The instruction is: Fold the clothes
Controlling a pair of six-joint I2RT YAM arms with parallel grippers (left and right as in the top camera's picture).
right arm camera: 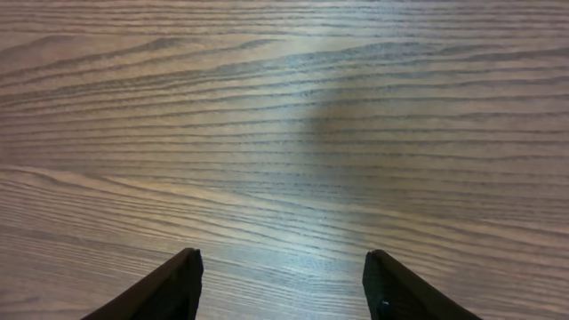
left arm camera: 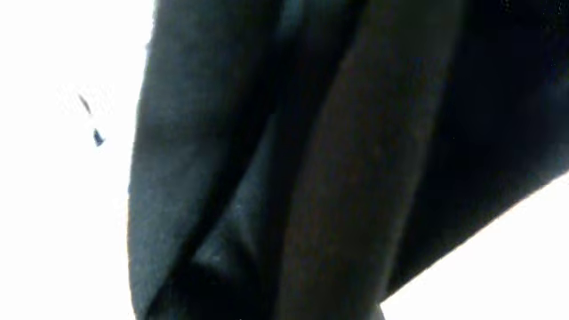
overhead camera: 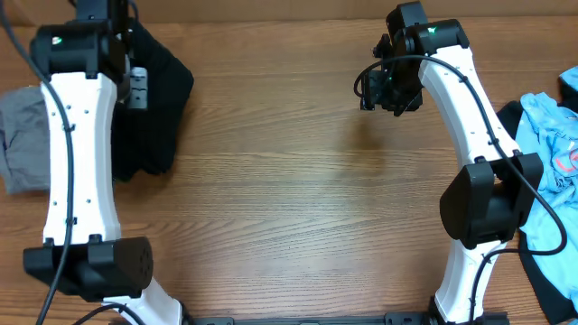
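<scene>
I should next move my left gripper to the left in the overhead view and down onto the grey folded garment (overhead camera: 25,140) to let go of the clothes (overhead camera: 161,99), because they still hang beside it.
The clothes (overhead camera: 161,99), a plain black soft garment, hang bunched at the far left of the table, partly behind my left arm. My left gripper (overhead camera: 135,86) is at the top of the bunch and looks shut on the fabric. In the left wrist view black folds (left arm camera: 293,160) fill the frame and hide the fingers. My right gripper (overhead camera: 390,95) is open and empty over bare wood at the far right of centre. Its two dark fingertips (right arm camera: 283,258) are wide apart above the table, well away from the clothes.
A grey folded garment (overhead camera: 23,135) lies at the left edge. A light blue printed shirt (overhead camera: 551,153) lies at the right edge over some dark fabric (overhead camera: 553,280). The wooden table (overhead camera: 289,181) spans the middle between the arms.
</scene>
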